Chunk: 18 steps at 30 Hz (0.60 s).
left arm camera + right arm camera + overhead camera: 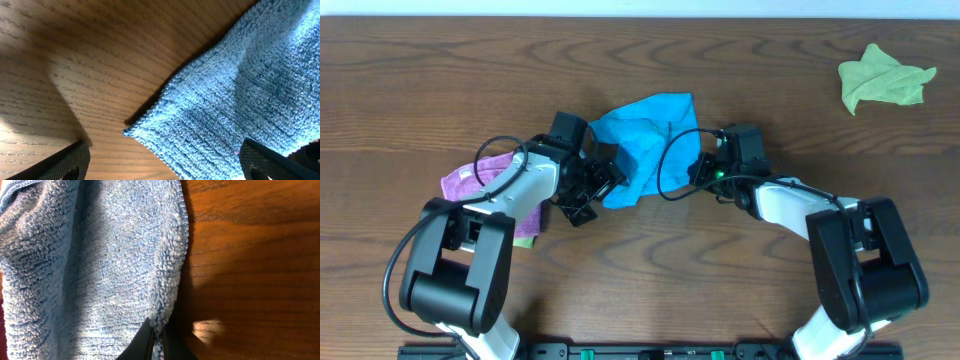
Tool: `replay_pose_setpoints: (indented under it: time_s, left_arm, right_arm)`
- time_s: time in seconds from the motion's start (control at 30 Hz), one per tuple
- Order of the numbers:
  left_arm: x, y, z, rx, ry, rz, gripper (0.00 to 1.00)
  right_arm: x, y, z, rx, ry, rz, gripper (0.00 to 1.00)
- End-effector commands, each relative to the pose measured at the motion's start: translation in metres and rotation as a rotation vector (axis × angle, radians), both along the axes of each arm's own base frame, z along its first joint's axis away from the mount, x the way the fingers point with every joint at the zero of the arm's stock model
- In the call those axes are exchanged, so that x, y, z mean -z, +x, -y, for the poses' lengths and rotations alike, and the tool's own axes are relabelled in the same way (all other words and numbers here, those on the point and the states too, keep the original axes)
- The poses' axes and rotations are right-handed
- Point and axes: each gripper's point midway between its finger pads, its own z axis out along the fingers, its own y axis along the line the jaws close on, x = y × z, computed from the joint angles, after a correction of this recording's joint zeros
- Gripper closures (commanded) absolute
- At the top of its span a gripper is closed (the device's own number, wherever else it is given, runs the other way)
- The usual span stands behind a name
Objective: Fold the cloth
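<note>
I will next draw the pinched fold of the cloth back with my right gripper and release it over the open part of the bare wood table, which lies back from that gripper.
The sky-blue cloth (642, 145) lies crumpled on the wood table between my two arms. My left gripper (592, 185) is open just above its near-left corner; in the left wrist view that corner (131, 131) lies between the spread fingers (162, 167) and the cloth (240, 105) runs up to the right. My right gripper (700, 165) is at the cloth's right edge. In the right wrist view its fingers (157, 342) are shut on a pinched fold of the cloth edge (165, 295), and the cloth hangs away from them.
A purple cloth (470, 180) lies partly under my left arm, with a strip of yellow-green cloth (525, 241) beneath it. Another yellow-green cloth (882, 78) lies crumpled at the far right. The table's far edge (640, 18) runs along the top.
</note>
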Motion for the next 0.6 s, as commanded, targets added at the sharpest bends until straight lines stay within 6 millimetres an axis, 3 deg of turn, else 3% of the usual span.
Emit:
replay_pose_setpoints:
  time_s: [0.0, 0.1, 0.13, 0.27, 0.57]
  left_arm:
    - [0.01, -0.001, -0.001, -0.013, 0.071, -0.005, 0.03]
    - [0.011, 0.0, 0.009, -0.019, 0.088, 0.015, 0.0]
    - [0.011, 0.001, 0.012, -0.019, 0.091, 0.021, 0.07]
    - [0.013, -0.001, 0.017, -0.013, 0.131, 0.041, 0.17]
    - [0.017, 0.007, 0.007, -0.034, 0.211, 0.082, 0.41]
  right_arm:
    - [0.021, -0.013, 0.006, 0.014, -0.02, -0.069, 0.93]
    - [0.021, -0.014, 0.005, 0.011, -0.015, -0.071, 0.94]
    - [0.021, -0.014, 0.005, 0.013, -0.013, -0.072, 0.94]
    - [0.02, -0.014, 0.003, 0.01, -0.005, -0.076, 0.95]
    - [0.019, -0.016, 0.001, 0.0, 0.009, -0.079, 0.95]
